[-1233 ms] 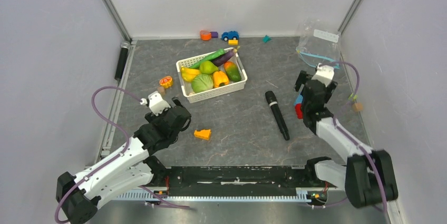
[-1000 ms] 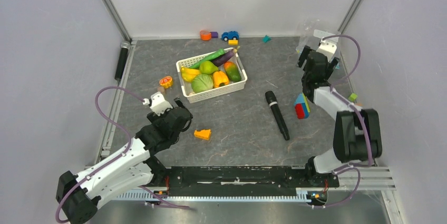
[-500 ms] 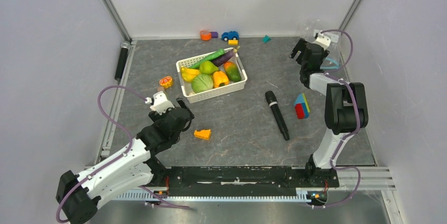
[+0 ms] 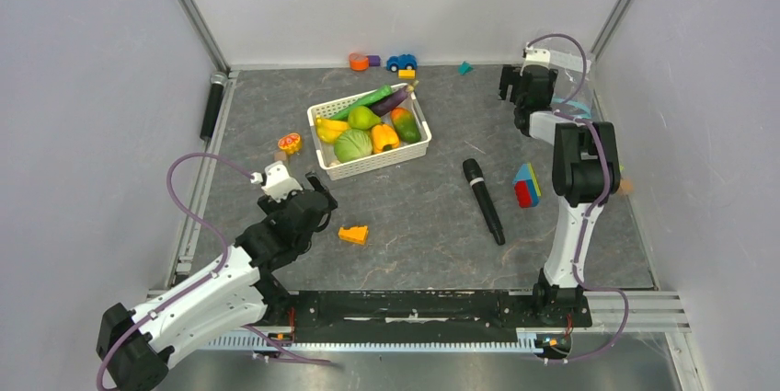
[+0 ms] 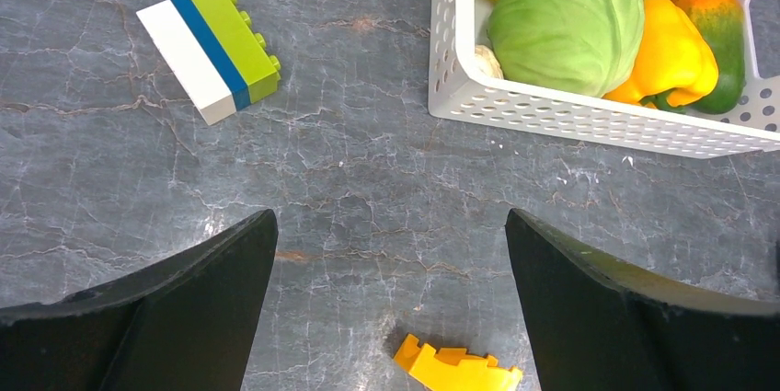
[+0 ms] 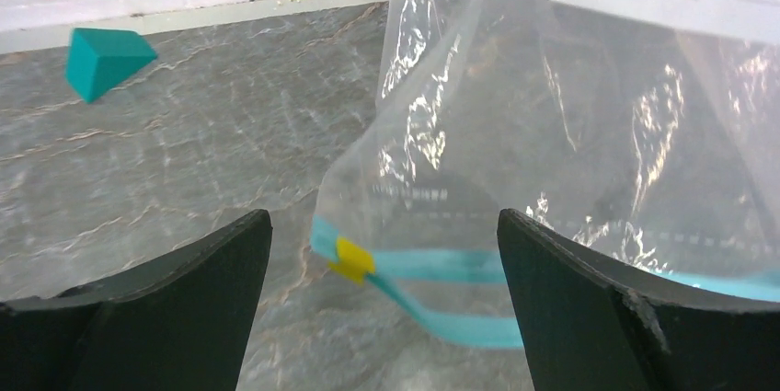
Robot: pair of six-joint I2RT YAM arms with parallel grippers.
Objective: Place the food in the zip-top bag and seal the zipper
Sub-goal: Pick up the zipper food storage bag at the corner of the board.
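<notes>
I will move my right gripper down onto the bag's corner by the yellow slider (image 6: 354, 259) next, because that narrow end is already between the open fingers in the wrist view.
The food lies in a white slotted basket (image 4: 418, 138): green cabbage (image 4: 352, 144), orange-yellow pepper (image 4: 384, 137), green pear (image 4: 363, 117), bananas (image 4: 329, 128), eggplant (image 4: 394, 98) and cucumber (image 4: 363, 97). My left gripper (image 4: 313, 200) is open and empty, near-left of the basket. Its wrist view shows the gripper (image 5: 388, 216) above bare table, with the cabbage (image 5: 566, 23) and pepper (image 5: 671, 51) ahead. My right gripper (image 4: 526, 80) is open at the back right corner. In its wrist view the right gripper (image 6: 382, 216) faces the clear zip-top bag (image 6: 552, 133), close to the teal zipper (image 6: 441, 264) and its yellow slider (image 6: 354, 259). The zipper strips part beside the slider.
A black microphone (image 4: 483, 200) and a coloured block (image 4: 526, 185) lie mid-right. An orange block (image 4: 353, 235) lies by my left gripper. Small toys (image 4: 401, 63) and a teal block (image 4: 464, 67) sit at the back wall. A striped brick (image 5: 210, 51) lies left of the basket.
My right arm has swung from beside the coloured block to the back right corner, up to the bag. My left arm has hardly moved.
</notes>
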